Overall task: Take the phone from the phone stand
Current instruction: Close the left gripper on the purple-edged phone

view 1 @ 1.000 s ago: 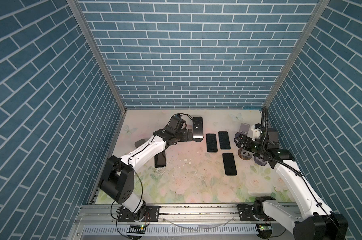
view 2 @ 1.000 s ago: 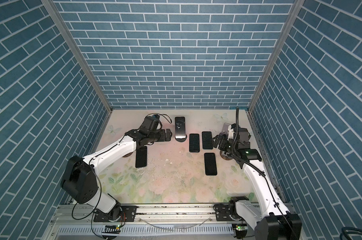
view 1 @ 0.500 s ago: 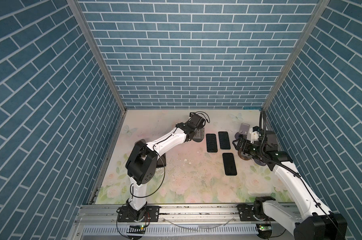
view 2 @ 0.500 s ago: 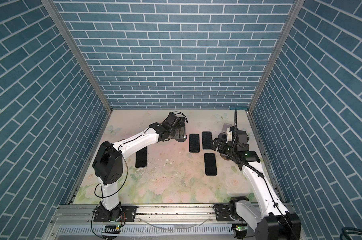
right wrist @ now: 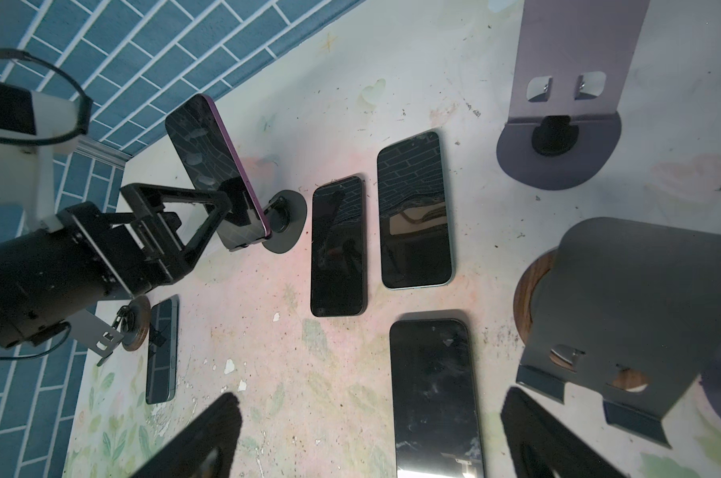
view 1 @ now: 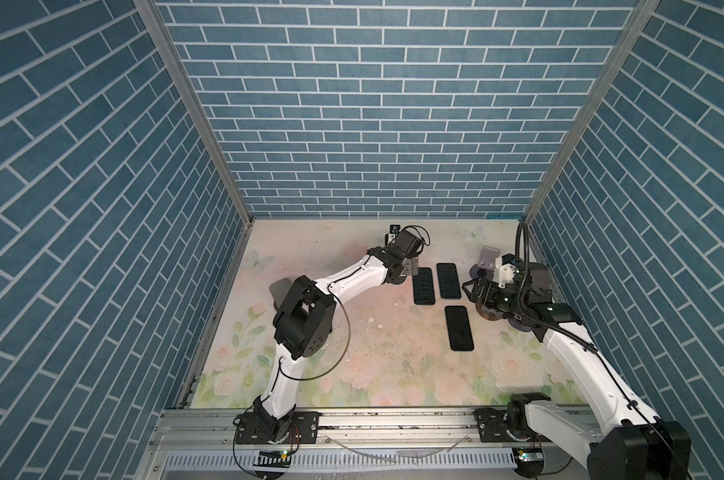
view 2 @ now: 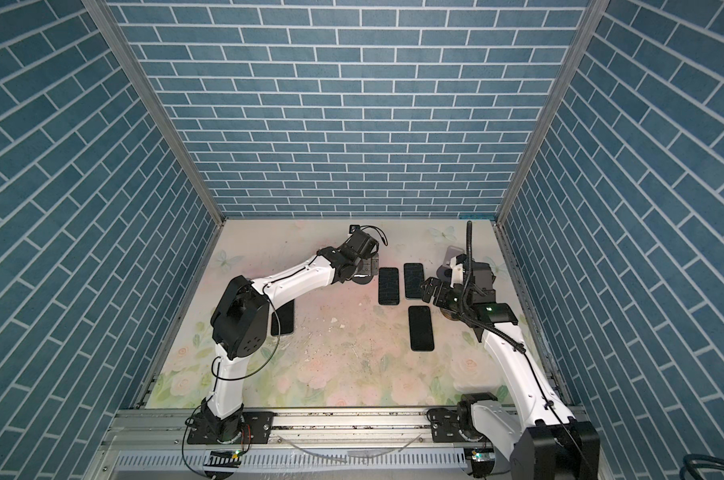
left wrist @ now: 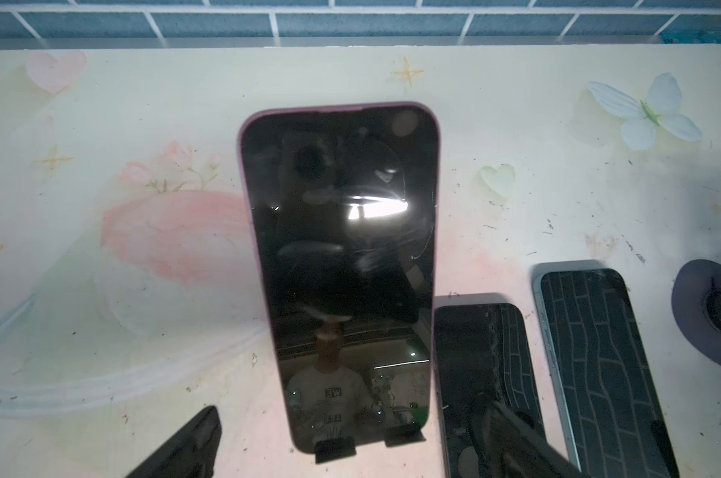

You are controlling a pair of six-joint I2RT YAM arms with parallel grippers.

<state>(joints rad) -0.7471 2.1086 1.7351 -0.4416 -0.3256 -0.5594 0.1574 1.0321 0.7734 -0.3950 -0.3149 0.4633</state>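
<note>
My left gripper should move down and outward and close across the phone's lower half [left wrist: 355, 362], because that part of the phone is below and outward of the gripper's open fingers.
The phone [left wrist: 342, 269], black-screened in a purple case, leans upright on the phone stand, its lower edge resting in two black lips [left wrist: 336, 449]. In the right wrist view the same phone [right wrist: 203, 153] tilts back over the stand's round dark base [right wrist: 286, 225]. My left gripper [left wrist: 350, 449] is open, one finger on each side of the phone's lower end, with a gap to each edge. In both top views this gripper [view 1: 409, 268] [view 2: 368, 266] covers the phone. My right gripper [right wrist: 371, 434] [view 1: 474, 291] is open and empty, low over the table on the right.
Three phones lie flat mid-table [view 1: 423, 286] [view 1: 448, 280] [view 1: 459, 328], and one more [view 2: 283, 318] under the left arm. Empty stands: a purple-grey one [right wrist: 578, 62], a grey one on a wooden base [right wrist: 640, 310] close to my right gripper, and a small one [right wrist: 102, 335] far left.
My left arm has swung right and reached in, bringing its open gripper from left of the phone to around its lower end. The right gripper has shifted slightly.
</note>
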